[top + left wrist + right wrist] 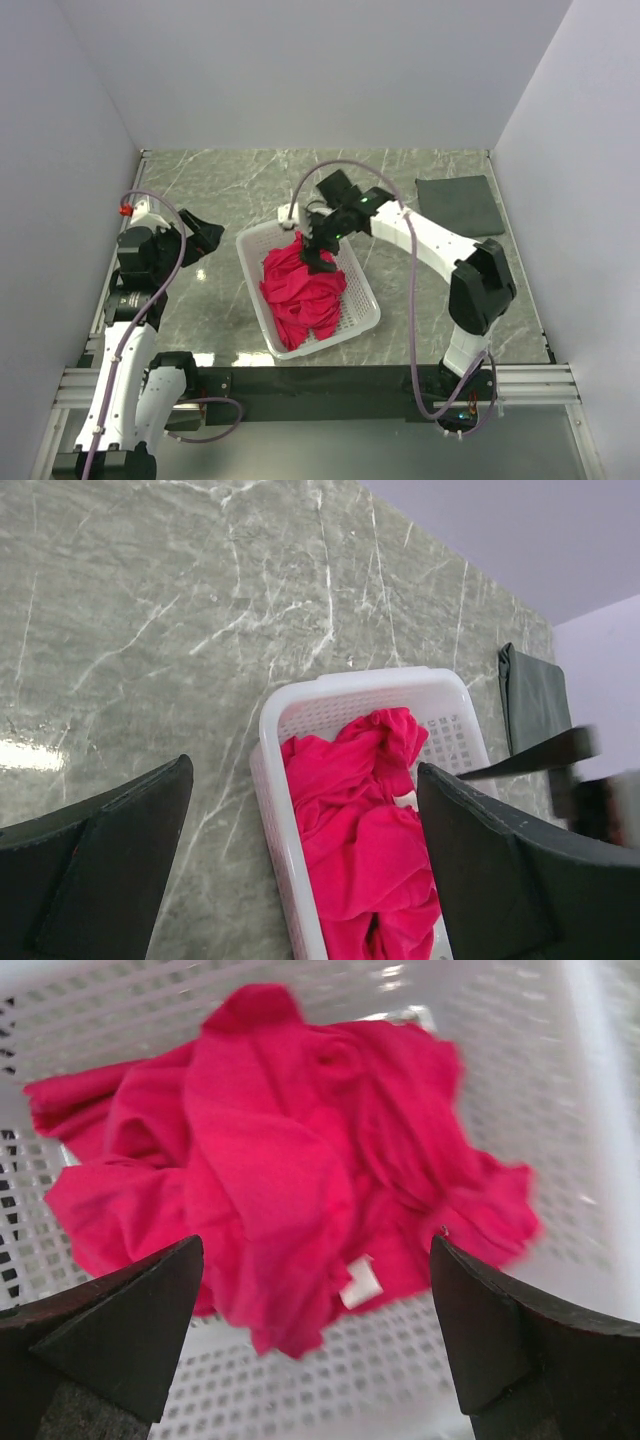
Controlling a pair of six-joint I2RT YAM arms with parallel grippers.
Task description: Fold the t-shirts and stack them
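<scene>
I will lower my right gripper onto the cloth, because the t-shirt's fold (298, 1286) beside the white label is below it and lined up between its open fingers.
A crimson-red t-shirt (302, 293) lies crumpled in a heap inside the white mesh basket (362, 320) near the middle of the table. In the right wrist view the t-shirt (290, 1150) covers part of the basket's (520, 1050) floor, a small white label showing at its near edge. My right gripper (314, 250) hangs open over the far end of the basket, just above the cloth, with nothing between its fingers (130, 1320). My left gripper (205, 238) is open to the left of the basket, off the cloth; its view shows the t-shirt (365, 830) and the basket (275, 810) between its fingers (110, 860).
A dark grey folded cloth (460, 205) lies at the back right of the grey marble table (240, 180). White walls enclose the table on three sides. A black rail (330, 378) runs along the near edge.
</scene>
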